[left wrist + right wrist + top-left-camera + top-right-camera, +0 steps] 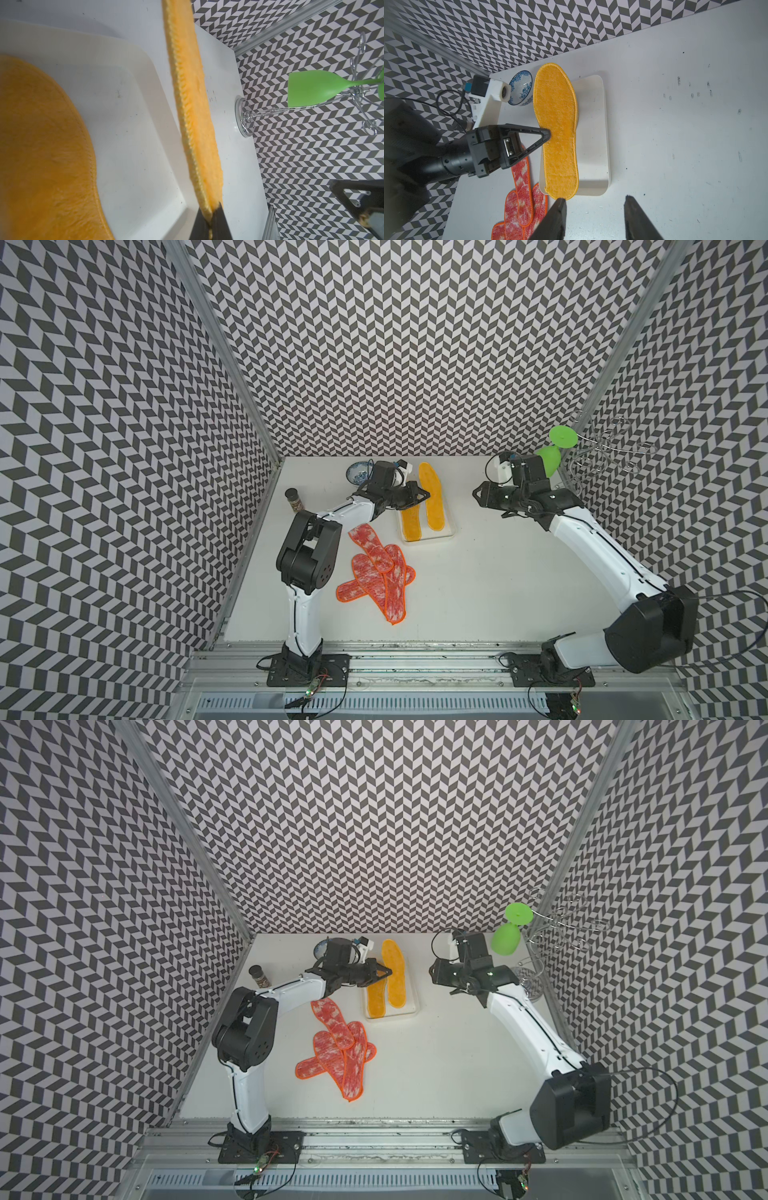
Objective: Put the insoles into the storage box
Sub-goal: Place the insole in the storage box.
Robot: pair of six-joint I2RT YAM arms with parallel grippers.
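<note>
I should next lower my left gripper to the box's bare bottom below it and let go of the second insole there, because the flat insole takes the other side of the box.
The storage box [449, 531] is a shallow white tray at the back of the table. One yellow insole [411, 524] lies flat inside it. My left gripper [427, 494] is shut on the long edge of a second yellow insole [433, 506], and the pinch shows in the left wrist view at the left gripper [210, 216]. That insole [558, 135] stretches over the box [593, 135], and its far end passes the far rim. Several mottled red insoles [380, 572] lie piled in front of the box. My right gripper [596, 212] stands open and empty, right of the box.
A blue-and-white bowl [358, 472] sits behind the left wrist. A spice jar [293, 499] stands near the left wall. A green goblet [555, 452] hangs on a wire rack [602, 448] in the back right corner.
</note>
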